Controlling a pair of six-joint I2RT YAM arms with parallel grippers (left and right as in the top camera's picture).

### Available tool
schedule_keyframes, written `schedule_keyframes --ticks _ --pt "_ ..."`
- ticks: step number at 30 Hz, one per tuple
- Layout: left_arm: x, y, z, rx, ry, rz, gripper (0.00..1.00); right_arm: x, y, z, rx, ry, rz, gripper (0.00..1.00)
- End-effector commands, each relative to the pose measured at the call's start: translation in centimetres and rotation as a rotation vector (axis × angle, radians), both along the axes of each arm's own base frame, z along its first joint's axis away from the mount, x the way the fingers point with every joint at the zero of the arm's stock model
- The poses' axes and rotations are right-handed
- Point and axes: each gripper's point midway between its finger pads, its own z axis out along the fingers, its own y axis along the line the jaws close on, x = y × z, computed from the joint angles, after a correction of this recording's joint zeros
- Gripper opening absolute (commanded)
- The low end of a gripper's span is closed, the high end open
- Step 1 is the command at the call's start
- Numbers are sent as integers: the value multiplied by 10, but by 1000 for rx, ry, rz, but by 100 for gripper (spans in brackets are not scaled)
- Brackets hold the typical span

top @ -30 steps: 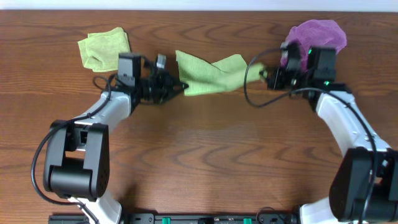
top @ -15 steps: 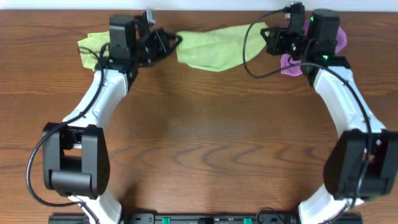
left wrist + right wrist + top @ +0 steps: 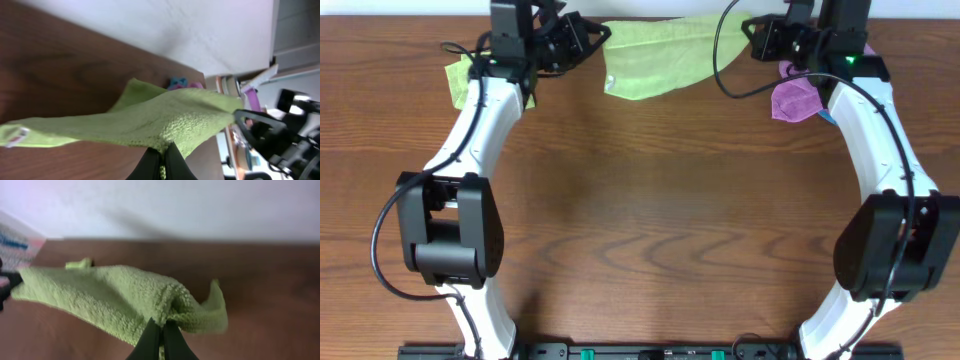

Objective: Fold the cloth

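Note:
The lime green cloth hangs stretched between both grippers. My right gripper should next go back and down and release the lime green cloth's corner on top of the cloth's own lower part, folding it over.
The cloth (image 3: 660, 58), lime green and fluffy, hangs stretched in the air between both grippers near the table's far edge. My left gripper (image 3: 603, 38) is shut on its left corner, and my right gripper (image 3: 748, 25) is shut on its right corner. In the left wrist view the black fingertips (image 3: 162, 149) pinch a bunched edge, and the cloth (image 3: 145, 120) spans away toward the other gripper. The right wrist view shows the same pinch (image 3: 161, 325), with the cloth (image 3: 110, 295) sagging to the left and a small flap hanging at the right. The lower edge droops toward the table.
A second lime-green cloth (image 3: 455, 82) lies at the far left, partly behind the left arm. A purple cloth (image 3: 796, 97) lies under the right arm at the far right. The table's far edge (image 3: 650, 16) and a white wall are just behind the grippers.
Both arms have swung toward the far edge and risen, carrying the cloth off the table. It has stayed spread wide between the grippers.

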Motion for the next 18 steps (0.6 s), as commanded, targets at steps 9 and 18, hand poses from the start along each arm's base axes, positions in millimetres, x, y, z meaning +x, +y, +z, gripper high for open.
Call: schedule_keyframes --ticks 9,18 --pt "-46 -4 -16 3 88 -212 6 -61 19 -18 -106 180 137 1" --pt "-107 -1 -48 79 260 -347 6 -110 13 -47 -192 370 211 2"
